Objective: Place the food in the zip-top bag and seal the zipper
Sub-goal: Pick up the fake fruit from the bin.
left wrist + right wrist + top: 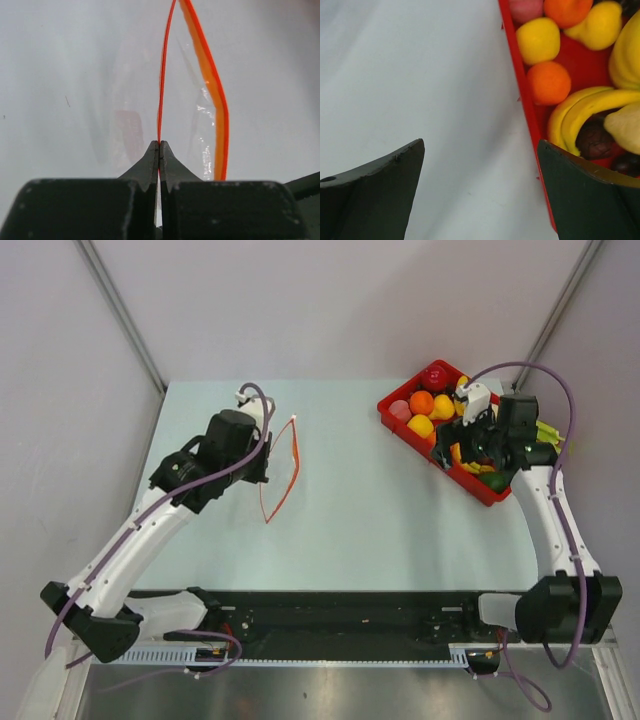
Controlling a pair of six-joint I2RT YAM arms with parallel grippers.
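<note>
Next, my right gripper needs to go to the right in the top view past the rim, then down onto the tan-yellow pear point(624, 128), since the pear lies beyond the bananas.
The zip-top bag point(280, 475) lies left of centre, mouth gaping. My left gripper point(264, 462) is shut on one lip of its orange-red zipper point(296, 466). In the left wrist view my left gripper point(159, 144) pinches the thin near lip point(162, 75); the far lip point(216, 95) bows away to the right, with clear bag film point(192, 115) between them. My right gripper point(456, 454) is open and empty over the red tray's left rim. In the right wrist view it point(480, 145) straddles that rim point(520, 75), beside orange point(549, 82), yellow point(537, 40) and dark purple point(594, 142) fruits.
The red tray point(487, 492) at the back right holds a red fruit point(434, 376), an orange one point(421, 402), a yellow one point(421, 426) and bananas point(585, 107). Grey walls with metal posts close in the table's back and sides.
</note>
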